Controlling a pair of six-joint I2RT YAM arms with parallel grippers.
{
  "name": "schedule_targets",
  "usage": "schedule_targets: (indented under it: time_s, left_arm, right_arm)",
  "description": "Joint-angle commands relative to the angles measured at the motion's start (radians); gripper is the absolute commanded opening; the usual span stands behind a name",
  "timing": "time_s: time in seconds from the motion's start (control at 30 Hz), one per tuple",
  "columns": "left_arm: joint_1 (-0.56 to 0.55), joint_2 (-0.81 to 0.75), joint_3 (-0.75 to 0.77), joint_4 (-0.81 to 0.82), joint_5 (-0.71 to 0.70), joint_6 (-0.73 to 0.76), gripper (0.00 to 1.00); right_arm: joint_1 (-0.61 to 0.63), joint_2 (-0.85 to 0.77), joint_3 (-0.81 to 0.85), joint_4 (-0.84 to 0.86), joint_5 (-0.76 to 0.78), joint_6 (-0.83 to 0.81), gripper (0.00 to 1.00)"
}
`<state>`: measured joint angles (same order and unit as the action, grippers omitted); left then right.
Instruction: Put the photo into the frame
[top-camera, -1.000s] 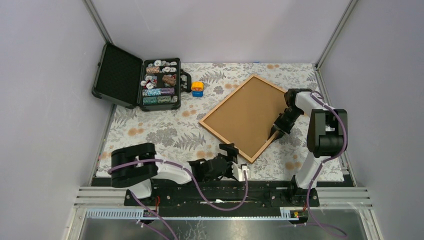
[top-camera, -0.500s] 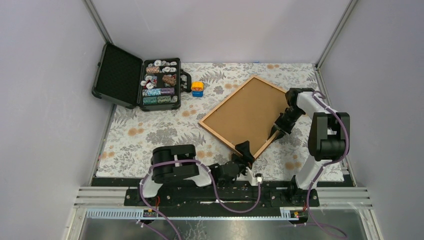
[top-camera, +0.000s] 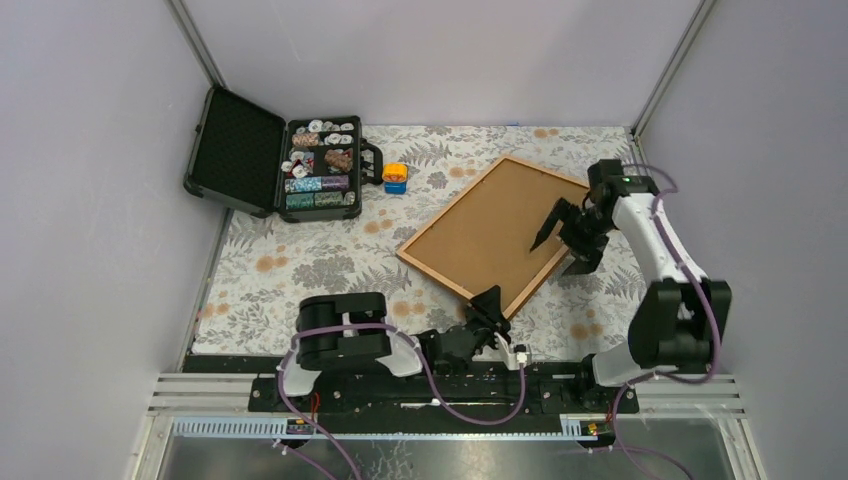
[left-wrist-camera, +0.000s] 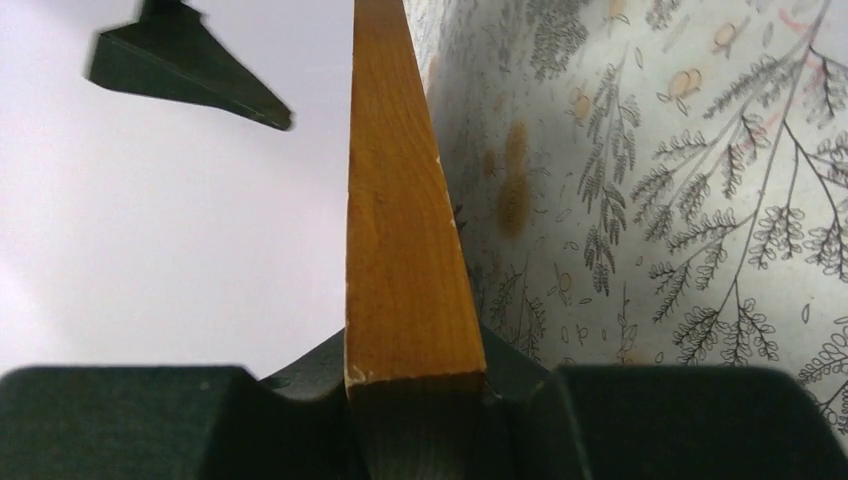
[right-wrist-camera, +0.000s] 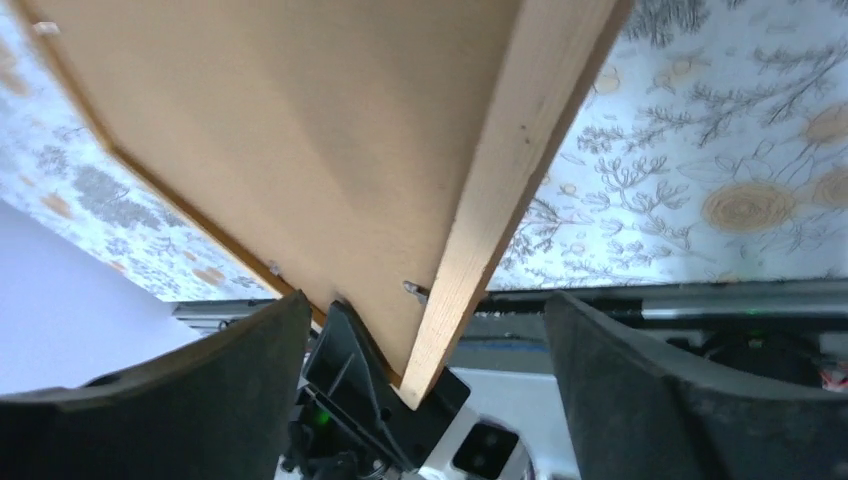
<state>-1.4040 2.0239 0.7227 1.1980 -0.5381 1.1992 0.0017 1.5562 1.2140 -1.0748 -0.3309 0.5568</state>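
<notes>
The backing board of the frame faces up, so the left gripper will next swing outward, turn the frame over, then lower it flat on the floral cloth and release it.
The frame, light-brown wood with a brown backing board facing up, lies cornerwise on the floral cloth right of centre. My left gripper is shut on its near corner. In the left wrist view the wooden moulding runs away from between the pinching jaws. My right gripper hovers open over the frame's right edge. The right wrist view shows that edge between wide-apart fingers, touching neither. The photo is out of view.
An open black case of poker chips, its lid laid back, stands at the back left. A small orange-and-blue object sits beside it. Grey walls close in both sides, and the metal rail runs along the near edge.
My left arm swung right and its gripper closed on the frame's near corner. My right gripper let go of the frame's right edge, opened wide and drew back a little.
</notes>
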Motion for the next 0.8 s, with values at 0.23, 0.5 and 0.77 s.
schedule_targets:
  time_s: [0.23, 0.5, 0.77]
  left_arm:
    - [-0.024, -0.426, 0.046, -0.308, 0.116, -0.684, 0.0]
    - [0.101, -0.661, 0.084, -0.534, 0.319, -1.078, 0.0]
    - [0.388, -0.778, 0.057, -0.614, 0.48, -1.512, 0.0]
  right_arm:
    - [0.004, -0.352, 0.361, 0.094, 0.057, -0.13, 1.0]
    - [0.004, -0.4, 0.49, 0.121, -0.099, -0.087, 1.0]
    - [0.004, -0.416, 0.52, 0.182, -0.234, -0.044, 1.0]
